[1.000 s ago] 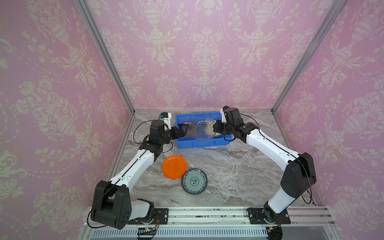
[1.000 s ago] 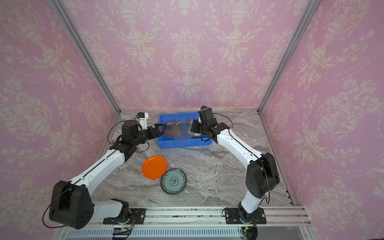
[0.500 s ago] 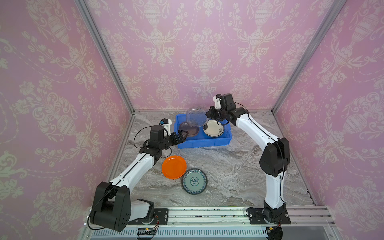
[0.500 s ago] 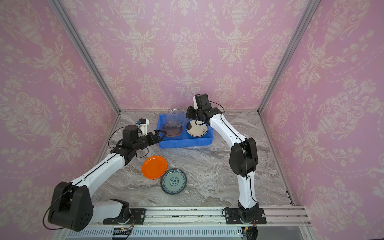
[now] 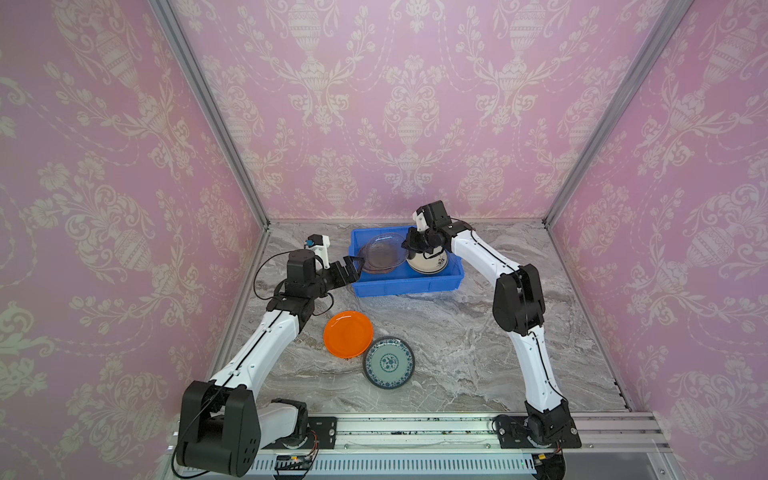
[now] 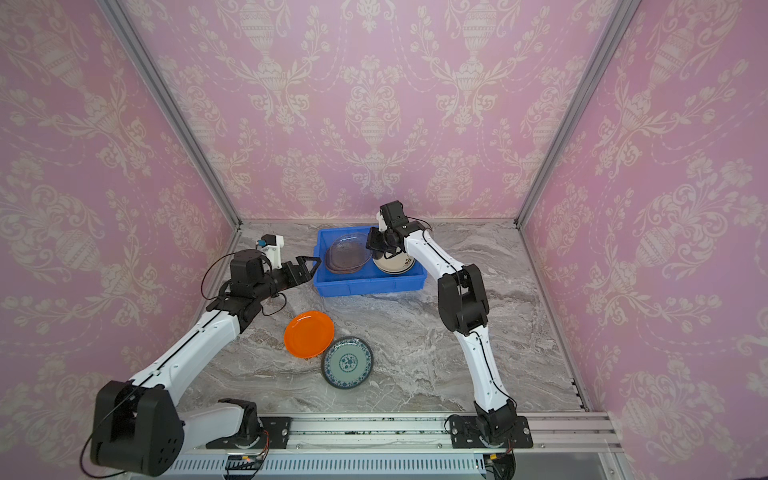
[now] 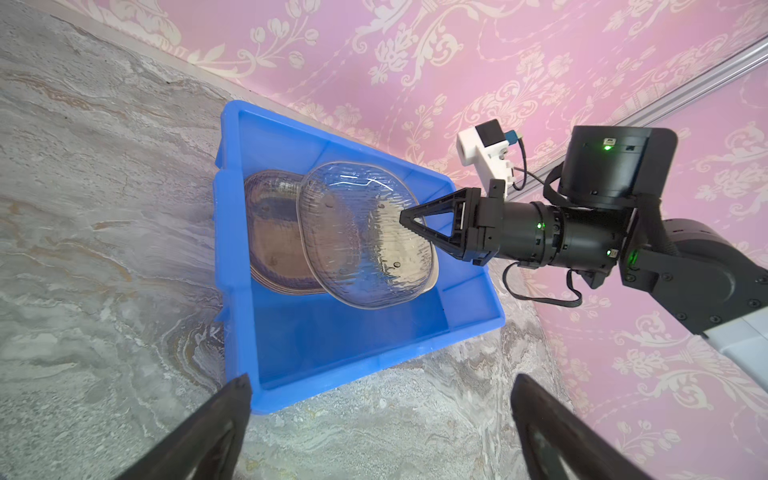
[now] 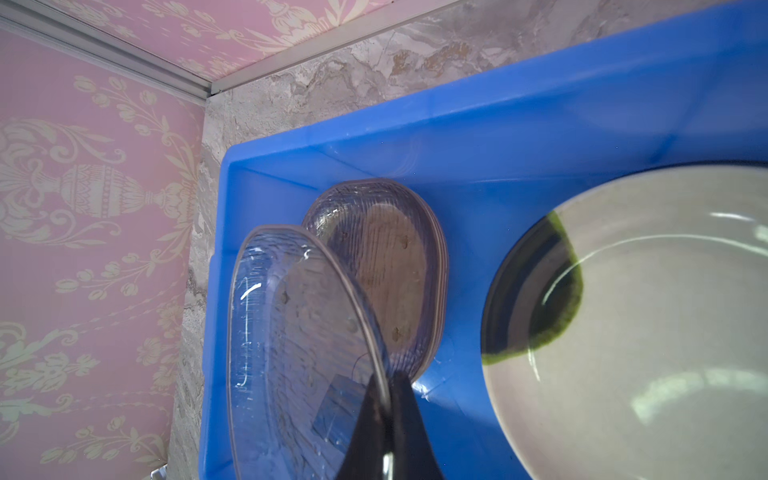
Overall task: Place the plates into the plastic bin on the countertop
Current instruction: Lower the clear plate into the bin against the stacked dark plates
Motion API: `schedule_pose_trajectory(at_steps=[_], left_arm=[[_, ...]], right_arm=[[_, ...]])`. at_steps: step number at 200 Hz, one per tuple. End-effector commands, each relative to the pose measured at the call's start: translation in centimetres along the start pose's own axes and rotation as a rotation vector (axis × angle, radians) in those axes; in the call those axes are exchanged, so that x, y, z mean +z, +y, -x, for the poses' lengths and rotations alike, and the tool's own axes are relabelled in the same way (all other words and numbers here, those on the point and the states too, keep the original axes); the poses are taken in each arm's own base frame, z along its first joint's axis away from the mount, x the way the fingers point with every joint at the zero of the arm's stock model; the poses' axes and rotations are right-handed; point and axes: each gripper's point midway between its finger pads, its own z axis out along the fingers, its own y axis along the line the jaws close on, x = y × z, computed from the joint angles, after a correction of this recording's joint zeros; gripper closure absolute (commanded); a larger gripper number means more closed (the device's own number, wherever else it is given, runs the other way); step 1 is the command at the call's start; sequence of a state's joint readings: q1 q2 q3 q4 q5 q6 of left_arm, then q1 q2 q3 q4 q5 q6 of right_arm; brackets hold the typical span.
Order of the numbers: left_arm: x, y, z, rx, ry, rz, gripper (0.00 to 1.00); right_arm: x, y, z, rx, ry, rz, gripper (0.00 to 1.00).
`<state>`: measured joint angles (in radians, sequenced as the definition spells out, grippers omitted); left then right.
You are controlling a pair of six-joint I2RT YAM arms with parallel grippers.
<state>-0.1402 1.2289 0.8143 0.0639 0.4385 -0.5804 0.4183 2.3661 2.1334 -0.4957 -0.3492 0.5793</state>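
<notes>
The clear plate [image 7: 365, 237] hangs off-center toward the cream plate. It shifts and comes down next toward the stack of brownish plates, and my right gripper releases its rim.
The blue plastic bin [image 5: 407, 286] [image 6: 370, 287] stands at the back of the marble countertop [image 5: 457, 340]. My right gripper [image 5: 405, 246] [image 6: 370, 246] [image 7: 405, 218] [image 8: 384, 378] is shut on the rim of a clear glass plate [image 7: 365, 237] [image 8: 282, 332], tilted above a stack of brownish glass plates [image 7: 274, 232] [image 8: 386, 270] in the bin's left half. A cream plate [image 5: 428, 264] [image 8: 644, 332] lies in the right half. My left gripper [image 5: 350, 268] [image 6: 311, 268] [image 7: 382, 380] is open and empty just outside the bin's left wall. An orange plate [image 5: 348, 333] [image 6: 309, 333] and a teal floral plate [image 5: 389, 362] [image 6: 346, 362] lie on the countertop.
Pink wallpapered walls with aluminium corner posts [image 5: 208, 108] close in the back and both sides. An aluminium rail [image 5: 415, 428] carrying both arm bases runs along the front edge. A dark plate rim [image 8: 511, 299] shows under the cream plate.
My right gripper has carried the clear plate from the bin's middle up and then down over its left half. My left gripper, open throughout, has drawn back leftward from above the bin's left edge.
</notes>
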Motion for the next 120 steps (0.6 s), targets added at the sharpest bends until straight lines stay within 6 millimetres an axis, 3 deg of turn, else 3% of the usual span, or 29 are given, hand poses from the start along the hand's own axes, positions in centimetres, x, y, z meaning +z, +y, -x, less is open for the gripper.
schedule_pose_trajectory(at_steps=[1,81,120], left_arm=[[0.3,1.2,-0.6,0.003,0.018,0.026,0.01],[0.8,2.2,-1.1,-0.022,0.027,0.037,0.01],[1.0,2.4,-1.3,-0.039,0.027,0.030,0.01]], right_arm=[[0.5,1.2,1.8,-0.013,-0.050,0.045,1.00],[4.4,0.9,1.8,-0.025,-0.049,0.019,1.00],[5.3,1.4,2.0,0.003,-0.065,0.016,1.00]])
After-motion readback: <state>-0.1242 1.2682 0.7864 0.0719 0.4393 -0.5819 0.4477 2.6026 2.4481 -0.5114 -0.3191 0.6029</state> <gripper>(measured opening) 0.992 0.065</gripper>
